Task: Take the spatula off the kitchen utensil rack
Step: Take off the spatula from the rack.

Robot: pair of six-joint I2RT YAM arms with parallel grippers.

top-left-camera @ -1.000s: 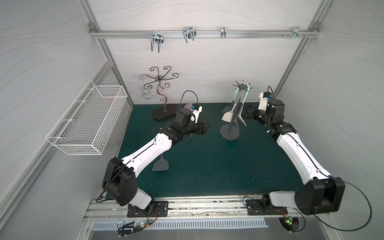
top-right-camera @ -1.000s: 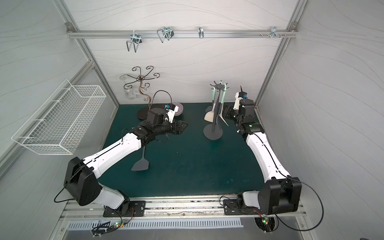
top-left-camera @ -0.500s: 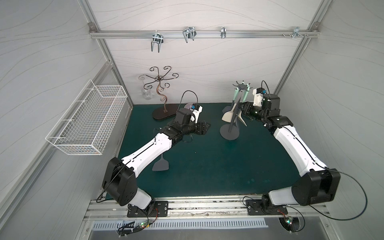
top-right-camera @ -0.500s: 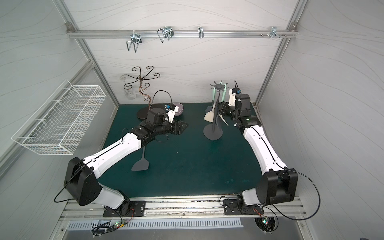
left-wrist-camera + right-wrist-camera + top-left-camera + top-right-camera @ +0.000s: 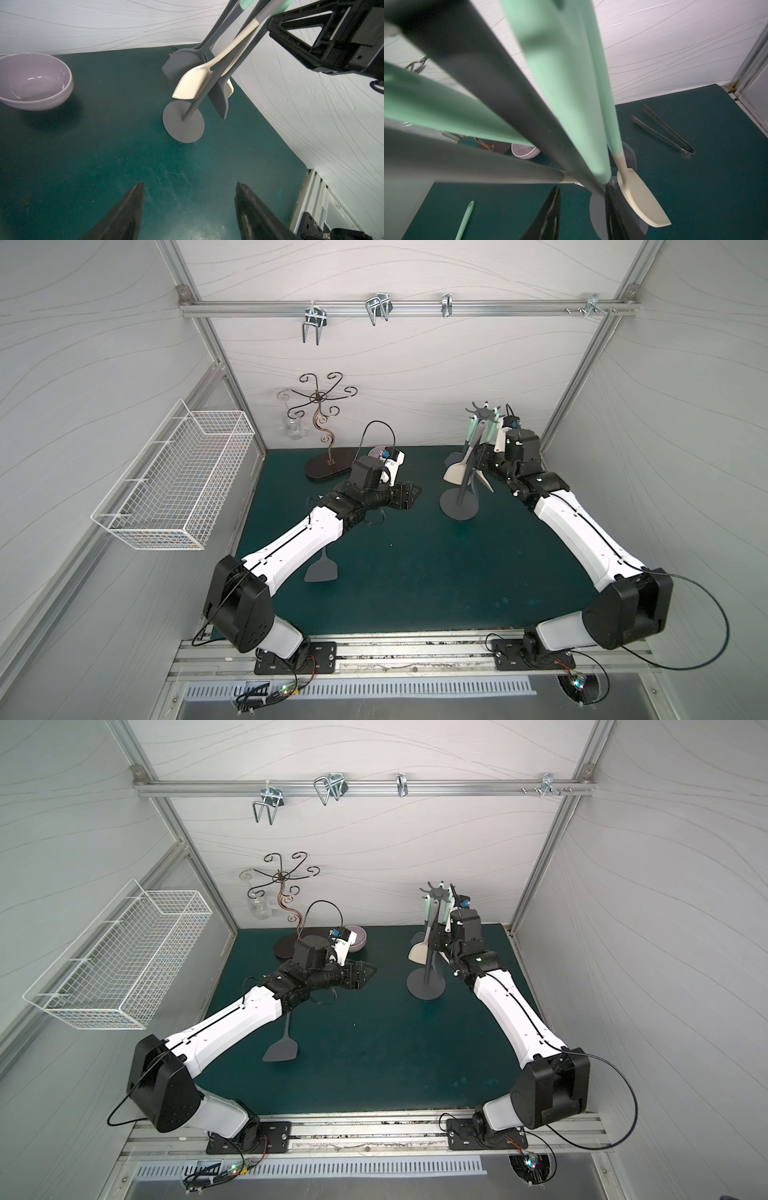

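Next, my right gripper will shift and turn to straddle the front mint handle's lower end (image 5: 601, 175) and close, since it lines up with one finger instead of the gap between the fingers.
The dark grey kitchen utensil rack (image 5: 457, 508) (image 5: 426, 986) stands at the back right of the green mat. Several utensils hang from its crown, among them a cream-bladed spatula (image 5: 193, 85) (image 5: 455, 470) with a mint handle and a grey-bladed one (image 5: 180, 64). My right gripper (image 5: 486, 460) (image 5: 582, 188) is open and pressed in among the hanging handles; one finger (image 5: 276, 29) sits beside a cream shaft. I cannot tell whether a handle lies between its fingers. My left gripper (image 5: 409, 499) (image 5: 189, 184) hangs open and empty over the mat, left of the rack.
A grey spatula (image 5: 322, 568) lies on the mat, partly under my left arm. Metal tongs (image 5: 662, 128) lie behind the rack. A lilac bowl (image 5: 35, 81) and a brown scrolled stand (image 5: 324, 423) are at the back left. A wire basket (image 5: 178, 485) hangs on the left wall.
My right gripper has moved left into the rack's hanging handles and opened a little wider. The left arm has stayed where it was.
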